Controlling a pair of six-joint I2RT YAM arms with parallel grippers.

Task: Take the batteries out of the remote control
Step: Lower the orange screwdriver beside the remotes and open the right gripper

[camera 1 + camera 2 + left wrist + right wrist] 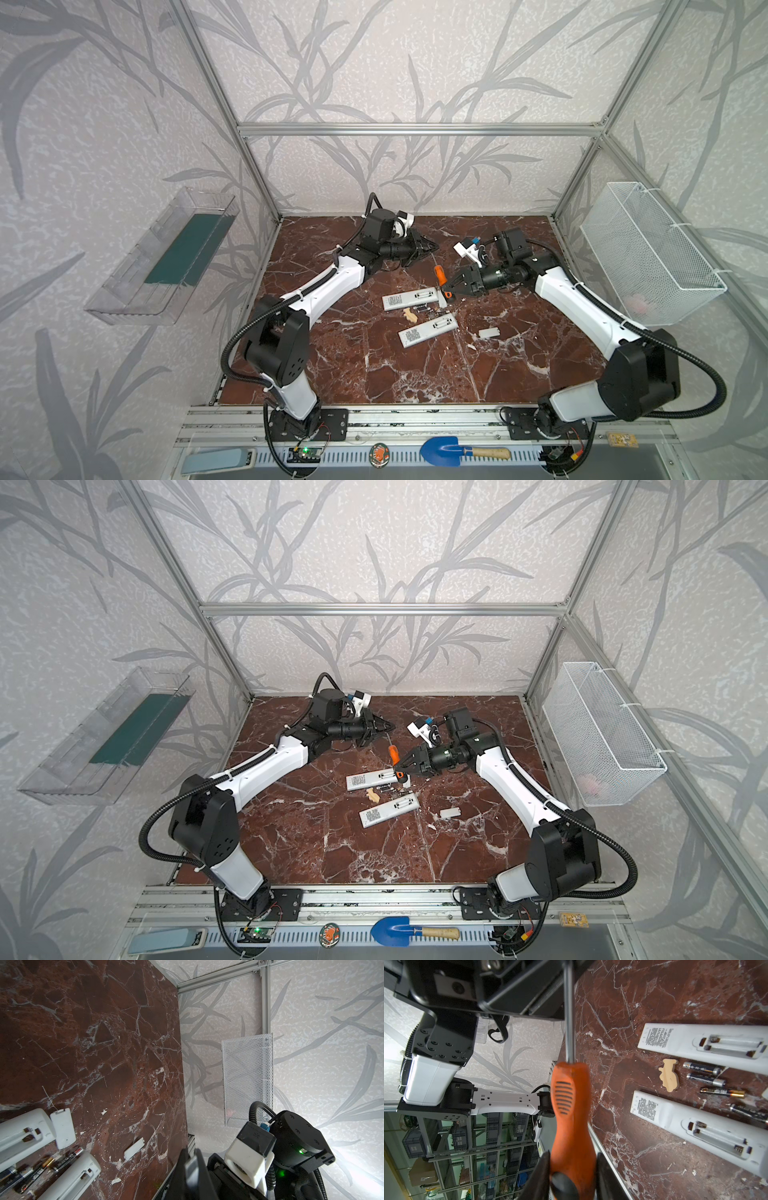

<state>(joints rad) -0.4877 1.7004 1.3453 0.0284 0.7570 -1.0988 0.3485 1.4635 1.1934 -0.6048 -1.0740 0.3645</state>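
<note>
Next, my right gripper will swing toward the basket's side, lower the screwdriver [439,275] flat onto bare marble below, clear of remotes and batteries, and release its butt.
Two white remote controls [409,300] [428,330] lie backs up on the marble table, their battery bays open and empty [733,1045] [718,1136]. Several dark batteries [424,308] [703,1069] lie loose between them. My right gripper [445,289] [572,1157] is shut on the handle of an orange screwdriver [439,275] [571,1105]. Its shaft points toward the back. My left gripper [432,248] [192,1159] hovers there, shut on the shaft.
Two small white covers [62,1128] [134,1148] and a small wooden piece [668,1077] lie by the remotes. A white mesh basket [648,249] hangs on the right wall and a clear shelf [166,257] on the left. A blue trowel [457,452] rests on the front rail.
</note>
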